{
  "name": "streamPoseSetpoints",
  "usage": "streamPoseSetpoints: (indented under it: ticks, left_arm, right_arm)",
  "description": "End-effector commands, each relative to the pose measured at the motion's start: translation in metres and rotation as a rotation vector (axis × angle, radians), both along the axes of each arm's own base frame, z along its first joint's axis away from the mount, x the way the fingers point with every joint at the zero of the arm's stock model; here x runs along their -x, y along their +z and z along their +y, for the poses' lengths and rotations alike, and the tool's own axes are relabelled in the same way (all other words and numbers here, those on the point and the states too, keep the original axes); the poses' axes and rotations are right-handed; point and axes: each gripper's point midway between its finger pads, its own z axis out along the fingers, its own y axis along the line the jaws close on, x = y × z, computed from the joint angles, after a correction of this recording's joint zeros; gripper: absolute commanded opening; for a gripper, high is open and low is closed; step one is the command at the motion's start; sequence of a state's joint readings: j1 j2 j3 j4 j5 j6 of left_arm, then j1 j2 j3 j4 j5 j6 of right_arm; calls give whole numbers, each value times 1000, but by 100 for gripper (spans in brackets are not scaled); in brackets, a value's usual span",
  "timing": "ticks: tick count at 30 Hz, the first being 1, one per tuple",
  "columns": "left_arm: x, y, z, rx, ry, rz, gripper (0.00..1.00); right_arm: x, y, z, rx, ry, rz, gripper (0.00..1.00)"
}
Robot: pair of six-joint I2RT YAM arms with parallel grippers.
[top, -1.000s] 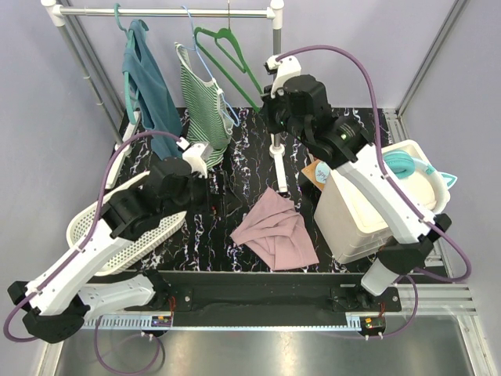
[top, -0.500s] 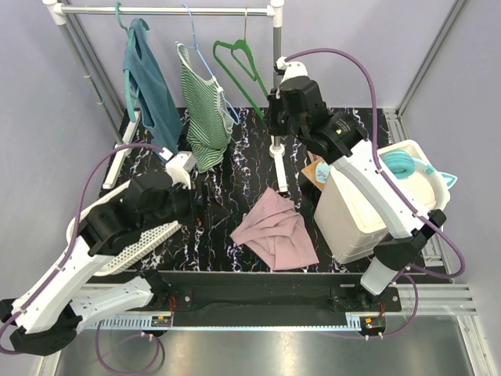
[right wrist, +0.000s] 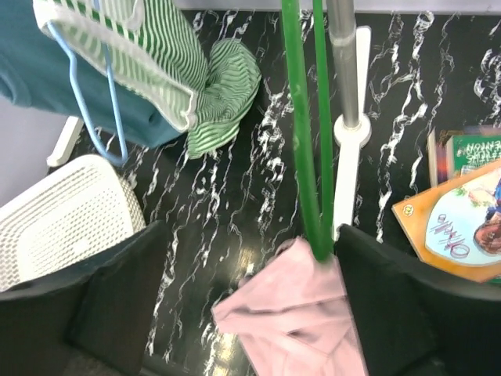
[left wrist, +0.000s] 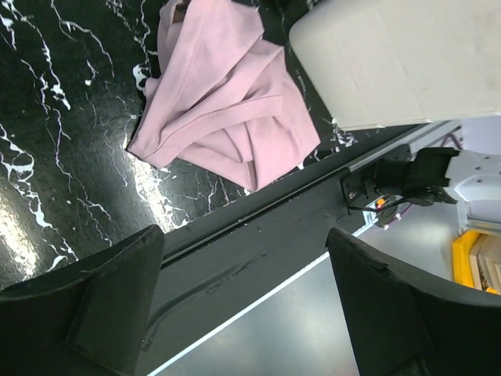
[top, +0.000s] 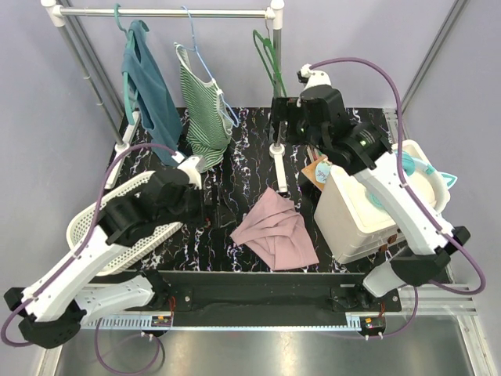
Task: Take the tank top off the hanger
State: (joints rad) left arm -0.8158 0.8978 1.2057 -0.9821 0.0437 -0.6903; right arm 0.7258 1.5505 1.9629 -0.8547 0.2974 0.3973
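Note:
My left gripper travels to the right in the top view next and will lower onto the tank top's crumpled middle (top: 274, 225) (left wrist: 222, 88), because the folds there offer cloth to pinch.
The pink tank top (top: 274, 231) lies crumpled on the black marbled table, off any hanger; it also shows in the left wrist view (left wrist: 227, 102) and the right wrist view (right wrist: 297, 313). A bare green hanger (top: 268, 55) hangs from the rail beside the right upright. My right gripper (top: 290, 127) stands open just below it. In the right wrist view the hanger's wires (right wrist: 305, 117) run down between the spread fingers, near the right one (right wrist: 407, 305). My left gripper (top: 213, 205) is open and empty, left of the tank top, over the table's front edge (left wrist: 246, 305).
A green striped top (top: 205, 110) on a blue hanger and a teal top (top: 149, 86) hang from the rail (top: 164, 12). A white basket (top: 102, 223) lies at the left. A white bin (top: 368, 211) stands at the right, with books (top: 317, 172) beside it. The rack's upright (top: 275, 86) stands mid-table.
My right gripper has opened and let go of the green hanger, which has swung right along the rail to the upright. The right arm drew back right. The left arm shifted slightly.

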Motion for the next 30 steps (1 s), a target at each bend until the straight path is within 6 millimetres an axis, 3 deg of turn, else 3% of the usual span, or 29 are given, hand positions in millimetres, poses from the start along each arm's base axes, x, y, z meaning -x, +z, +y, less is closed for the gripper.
streamPoseSetpoints:
  ticks: [1,2,3,4,6,7,9,10,11,13,14,17,18,20,21,22,25,28,30]
  left_arm:
    - [-7,3,-18,3,-23,18,90]
    - [-7,-1,-21,-11,-31,23,90]
    - [-9,-8,-23,-32,-34,27,90]
    - [-11,-15,-28,-52,-42,41,90]
    - [-11,-28,-37,-86,-63,71,90]
    - [-13,-42,-44,-123,-71,100,90]
    - [-13,-59,-52,-178,-76,123,90]
    - [-14,-67,-59,-198,-86,137,90]
    - [-12,-84,-69,-242,-111,167,91]
    - [-18,-93,-90,-251,-131,172,91]
    - [-18,-111,-103,-291,-162,196,92]
    - [-26,-129,-135,-291,-205,193,93]
    - [-30,-148,-144,-328,-220,214,94]
    - [-36,-171,-155,-363,-237,217,94]
    - [-38,-197,-155,-420,-253,228,95]
    - [-42,-207,-160,-422,-259,214,95]
    - [-37,-243,-154,-459,-254,250,93]
    - [-28,-264,-137,-490,-234,252,89]
    - [-23,-276,-119,-531,-205,263,78]
  right_arm:
    - [42,17,-23,-44,64,-12,100]
    - [61,30,-32,-79,92,-35,100]
    - [70,21,-37,-72,107,-17,100]
    - [90,33,-50,-103,125,-46,100]
    - [113,27,-59,-130,156,-26,100]
    - [134,35,-76,-158,158,-45,100]
    - [153,35,-91,-197,149,-40,100]
    - [169,38,-108,-216,130,-56,100]
    - [177,39,-116,-228,121,-61,100]
    - [196,36,-136,-246,98,-61,100]
    - [200,36,-144,-247,75,-64,100]
    - [214,32,-164,-260,28,-48,100]
    - [218,32,-168,-270,20,-46,100]
    - [224,30,-175,-277,6,-45,100]
    - [226,30,-177,-287,2,-45,100]
    - [228,30,-179,-289,0,-46,100]
    - [230,30,-178,-300,5,-41,100]
    - [229,29,-175,-288,18,-31,100]
    - [226,26,-172,-275,19,-24,100]
